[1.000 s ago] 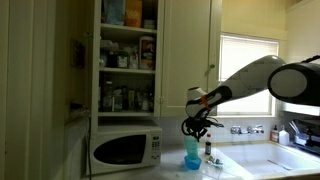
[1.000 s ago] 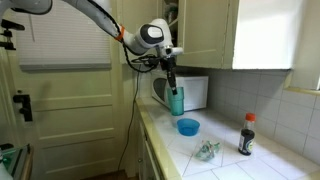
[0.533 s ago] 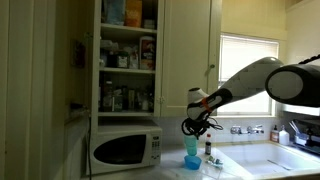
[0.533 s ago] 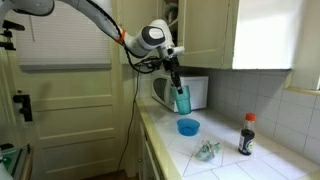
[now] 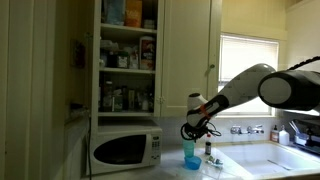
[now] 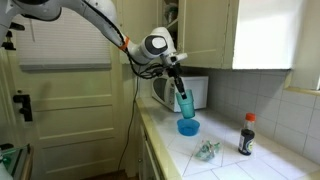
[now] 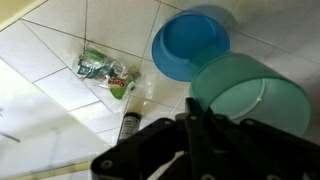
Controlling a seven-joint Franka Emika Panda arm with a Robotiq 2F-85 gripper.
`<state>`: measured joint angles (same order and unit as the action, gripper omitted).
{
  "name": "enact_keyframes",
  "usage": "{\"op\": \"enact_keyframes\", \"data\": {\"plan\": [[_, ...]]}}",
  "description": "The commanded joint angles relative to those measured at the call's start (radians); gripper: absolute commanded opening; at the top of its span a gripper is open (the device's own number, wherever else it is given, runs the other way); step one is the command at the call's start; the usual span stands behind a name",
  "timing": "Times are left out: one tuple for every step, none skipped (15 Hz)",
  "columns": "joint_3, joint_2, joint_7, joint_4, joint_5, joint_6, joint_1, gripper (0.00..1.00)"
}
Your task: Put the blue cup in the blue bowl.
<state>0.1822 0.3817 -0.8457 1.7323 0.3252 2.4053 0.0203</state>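
The cup still hangs tilted above the blue bowl (image 5: 193, 163) (image 7: 189, 45), so the robot's gripper needs to move down toward the bowl and turn more upright to get the cup's base inside.
The blue cup (image 6: 182, 103) is a teal translucent tumbler held in my gripper (image 6: 177, 85), which is shut on its rim. It hangs tilted just above the blue bowl (image 6: 188, 127) on the tiled counter. In an exterior view the cup (image 5: 190, 149) sits right over the bowl (image 5: 192, 162) under my gripper (image 5: 193, 131). In the wrist view the cup (image 7: 250, 95) fills the right side with its mouth open to the camera, my gripper (image 7: 198, 118) pinches its rim, and the bowl (image 7: 190, 45) lies just beyond it, empty.
A white microwave (image 5: 125, 148) stands on the counter behind the bowl. A dark bottle (image 6: 245, 134) stands near the tiled wall. A crumpled green and clear wrapper (image 7: 105, 72) lies on the tiles (image 6: 207, 150). A sink with a tap (image 5: 245, 130) lies under the window.
My gripper has moved the cup down and sideways toward the bowl. The cup now hangs lower and more tilted, just above the bowl.
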Motion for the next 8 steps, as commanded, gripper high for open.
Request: {"op": "enact_keyframes", "data": {"plan": [[0.012, 0.016, 0.017, 0.005, -0.023, 0.020, -0.004, 0.01], [0.013, 0.018, 0.015, 0.011, -0.028, 0.019, -0.003, 0.01], [0.013, 0.022, 0.016, 0.015, -0.033, 0.018, -0.001, 0.01], [0.015, 0.022, 0.012, 0.022, -0.037, 0.018, 0.000, 0.01], [0.017, 0.023, 0.011, 0.027, -0.041, 0.017, 0.000, 0.01], [0.015, 0.028, 0.016, 0.028, -0.051, 0.020, 0.002, 0.01], [0.014, 0.035, 0.016, 0.027, -0.060, 0.017, 0.002, 0.01], [0.014, 0.042, 0.014, 0.026, -0.071, 0.016, 0.003, 0.01]]}}
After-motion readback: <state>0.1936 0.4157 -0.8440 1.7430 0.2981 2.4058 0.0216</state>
